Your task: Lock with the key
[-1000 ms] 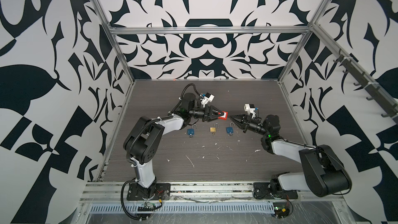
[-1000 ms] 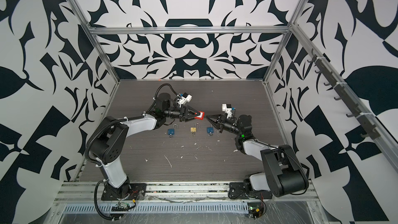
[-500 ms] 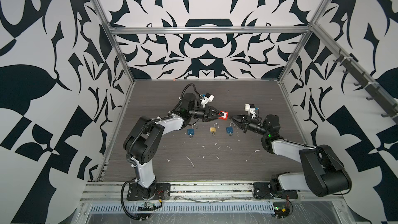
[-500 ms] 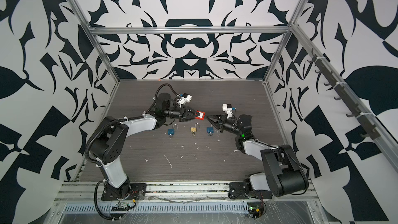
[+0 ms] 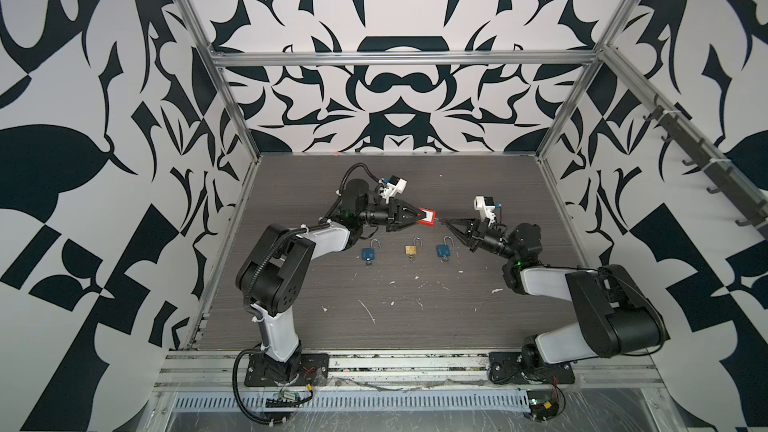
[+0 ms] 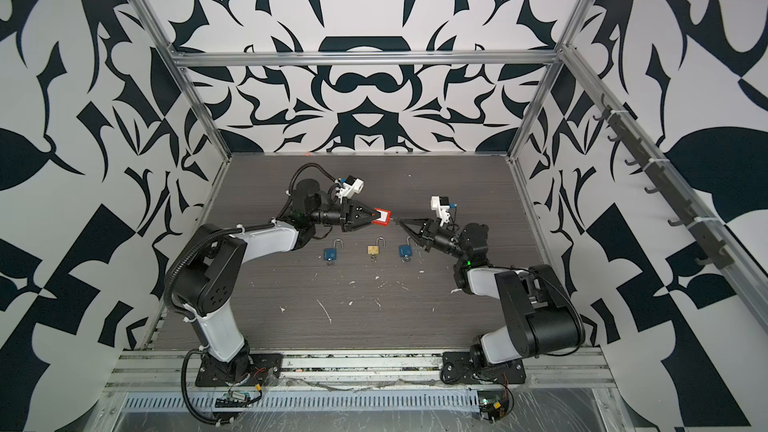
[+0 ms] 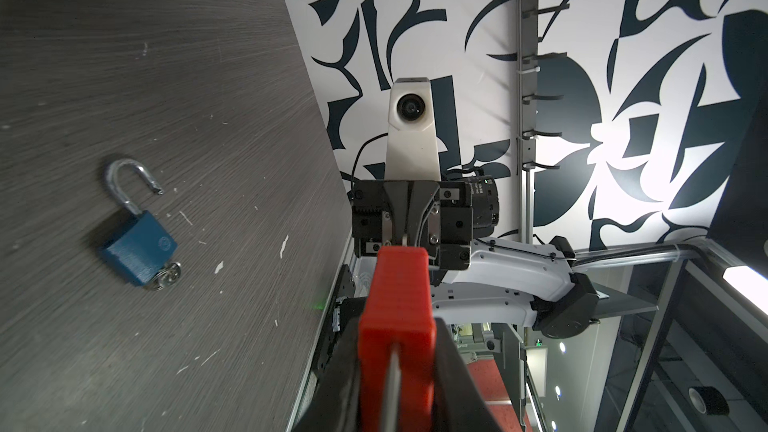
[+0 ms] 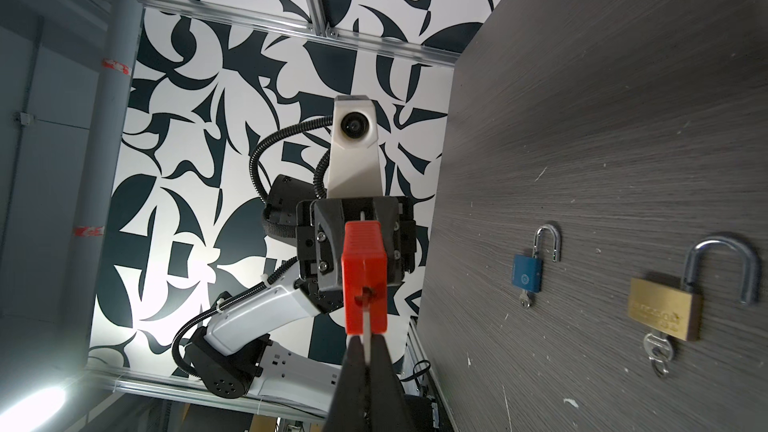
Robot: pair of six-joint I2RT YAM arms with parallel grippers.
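My right gripper moves off the red padlock (image 5: 427,217) and down next to release the key, since bare tabletop (image 5: 483,262) beside the nearest blue padlock lies below it.
A red padlock (image 5: 427,217) (image 6: 382,216) hangs above the table's middle, with my left gripper (image 5: 419,216) (image 7: 397,384) shut on it; black fingers (image 7: 457,388) press both its sides. My right gripper (image 5: 447,224) (image 8: 366,353) faces it from the right, shut on a thin silver key (image 8: 366,328). The key's tip meets the keyhole in the padlock's (image 8: 365,276) end face. In the left wrist view the right gripper (image 7: 405,238) stands just beyond the padlock (image 7: 397,317). How deep the key sits is hidden.
Three open padlocks lie in a row on the grey table (image 5: 374,184) below the grippers: blue (image 5: 369,253), brass (image 5: 411,249) and blue (image 5: 443,250), each with a key in it. White specks dot the tabletop. Patterned walls enclose the cell.
My left gripper's jaws have stayed shut on the red padlock. Both arms have moved a little: the left one back and to the left with the padlock, the right one mostly at its elbow.
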